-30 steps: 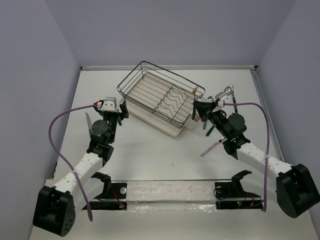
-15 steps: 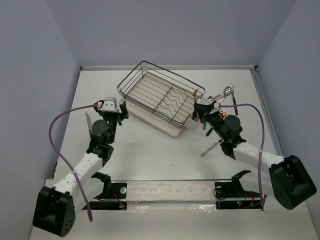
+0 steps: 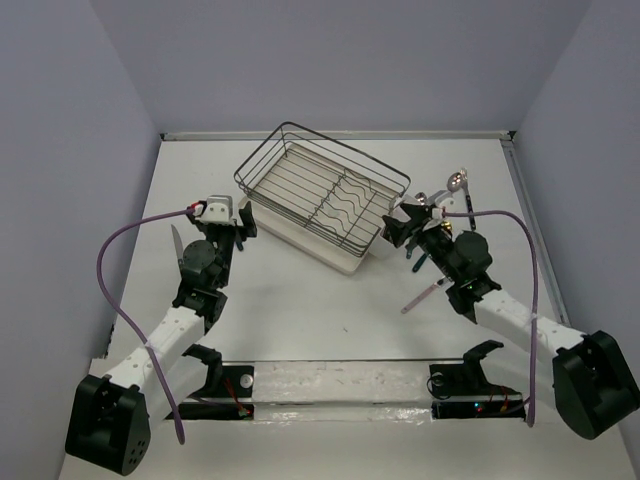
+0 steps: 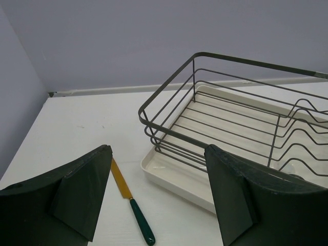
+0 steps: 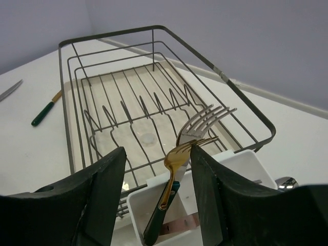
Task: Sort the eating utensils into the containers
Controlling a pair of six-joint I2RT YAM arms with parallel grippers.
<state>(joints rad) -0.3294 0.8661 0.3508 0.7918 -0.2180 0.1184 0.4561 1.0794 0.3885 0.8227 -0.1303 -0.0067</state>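
My right gripper needs to lift, swing outward past the spoons next, then tip down onto the dark handle (image 3: 470, 206) outside the holder.
In the right wrist view a gold fork with a teal handle (image 5: 174, 195) stands head-up in the white cutlery holder (image 5: 246, 164) on the rack's corner. A silver fork (image 5: 205, 120) stands behind it. My right gripper (image 5: 156, 154) is open astride the gold fork, whose tines lie close to the right finger. Seen from above, the right gripper (image 3: 397, 228) hovers at the holder (image 3: 380, 243). My left gripper (image 4: 158, 149) is open and empty, and a gold-bladed, teal-handled knife (image 4: 130, 202) lies on the table below it. The left gripper (image 3: 243, 222) sits by the rack's left corner.
The black wire dish rack (image 3: 320, 190) on its cream tray fills the table's middle back. A silver knife (image 3: 176, 245) lies left of the left arm. A spoon (image 3: 456, 183), a pink-handled utensil (image 3: 422, 295) and a dark handle (image 3: 416, 260) lie around the right arm.
My right gripper has gone from shut to open and let go of the gold fork, which now stands in the holder. The left arm has not moved.
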